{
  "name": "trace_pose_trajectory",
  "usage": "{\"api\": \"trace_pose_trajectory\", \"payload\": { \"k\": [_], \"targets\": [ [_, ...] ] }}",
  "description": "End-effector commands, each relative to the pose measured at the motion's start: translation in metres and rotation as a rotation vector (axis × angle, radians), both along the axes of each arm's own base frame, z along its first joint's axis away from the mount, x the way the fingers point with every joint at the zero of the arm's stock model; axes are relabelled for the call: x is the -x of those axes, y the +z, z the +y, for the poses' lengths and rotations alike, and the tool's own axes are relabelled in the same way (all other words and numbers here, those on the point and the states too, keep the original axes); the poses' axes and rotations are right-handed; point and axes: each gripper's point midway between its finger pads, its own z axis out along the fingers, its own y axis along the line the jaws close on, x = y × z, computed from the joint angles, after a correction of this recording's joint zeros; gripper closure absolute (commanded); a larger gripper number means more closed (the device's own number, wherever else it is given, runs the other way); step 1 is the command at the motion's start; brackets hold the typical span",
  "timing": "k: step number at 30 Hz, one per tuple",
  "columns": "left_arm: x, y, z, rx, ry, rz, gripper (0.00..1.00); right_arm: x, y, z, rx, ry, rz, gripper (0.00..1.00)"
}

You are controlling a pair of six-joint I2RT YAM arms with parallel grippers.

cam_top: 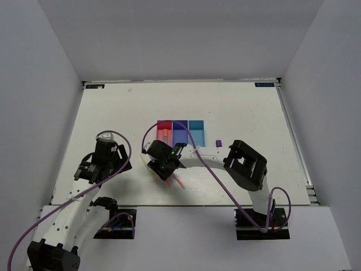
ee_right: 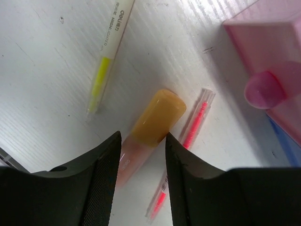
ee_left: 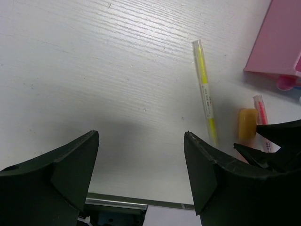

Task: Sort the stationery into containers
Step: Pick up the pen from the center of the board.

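Note:
The yellow pen's white middle [cam_top: 148,166] [ee_left: 207,100] is below my left gripper, to its right in the top view, and still outside the bins. My left gripper will move over and down onto it next.
My right gripper [ee_right: 142,136] is low on the table in front of the bins [cam_top: 162,169]. Its jaws are closed against an orange-pink highlighter [ee_right: 157,117] that lies slanted between them on the table. A thin pink-red pen [ee_right: 193,125] lies just right of it, and a thin yellow pen [ee_right: 104,75] to the left. My left gripper [ee_left: 141,134] is open and empty over bare table, left of the yellow pen [ee_left: 205,89]. The pink-red [cam_top: 164,131], dark blue [cam_top: 180,131] and light blue [cam_top: 196,129] bins stand in a row. A stubby purple pen [cam_top: 218,144] lies to their right. The black pen is out of view.
A round pink knob [ee_right: 265,89] shows on the outside of the pink-red bin [ee_right: 268,42]. The right arm's links stretch across the table in front of the bins. The table's near edge [ee_left: 117,200] runs just under my left gripper.

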Motion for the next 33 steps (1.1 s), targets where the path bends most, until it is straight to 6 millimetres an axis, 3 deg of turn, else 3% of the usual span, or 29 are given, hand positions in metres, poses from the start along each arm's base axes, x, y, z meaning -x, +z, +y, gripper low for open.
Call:
{"api": "trace_pose_trajectory", "payload": {
  "k": [1,8,11,13,16,18,21,22,26,28,29,32,33],
  "targets": [
    [-0.002,0.003,0.002,0.003,0.009,-0.027,0.17,0.004,-0.011,-0.002,0.025,-0.013,-0.013,0.54],
    [-0.001,0.003,0.001,0.008,0.015,-0.029,0.17,0.013,-0.042,-0.026,0.127,-0.003,-0.018,0.61],
    [-0.001,-0.001,0.0,0.01,0.008,-0.006,0.17,0.014,-0.043,-0.031,0.137,-0.003,-0.014,0.76],
    [-0.002,0.0,-0.002,0.02,0.01,-0.006,0.18,0.014,-0.038,-0.032,0.135,0.01,-0.008,0.9],
    [-0.001,-0.002,-0.006,0.036,0.003,0.011,0.2,0.009,0.002,-0.018,0.06,0.027,-0.034,0.98],
    [-0.002,-0.003,-0.009,0.062,0.008,0.013,0.21,0.001,0.041,-0.005,-0.017,0.037,-0.074,0.98],
    [-0.001,-0.005,-0.015,0.092,0.002,0.023,0.22,-0.006,0.073,-0.005,-0.054,0.035,-0.097,0.98],
    [0.0,-0.007,-0.017,0.101,0.002,0.036,0.22,-0.014,0.094,0.002,-0.088,0.026,-0.128,1.0],
    [0.0,-0.011,-0.022,0.135,0.007,0.044,0.23,-0.045,0.142,0.01,-0.172,-0.039,-0.204,1.0],
    [-0.001,-0.011,-0.027,0.158,0.005,0.044,0.23,-0.055,0.151,0.011,-0.187,-0.077,-0.218,1.0],
    [-0.001,-0.013,-0.027,0.164,0.009,0.053,0.23,-0.07,0.163,0.013,-0.219,-0.126,-0.238,1.0],
    [-0.002,-0.017,-0.031,0.189,0.018,0.064,0.26,-0.1,0.171,0.006,-0.221,-0.235,-0.318,1.0],
    [-0.002,-0.018,-0.032,0.194,0.023,0.066,0.26,-0.119,0.177,0.003,-0.243,-0.303,-0.353,1.0]
  ]
}}
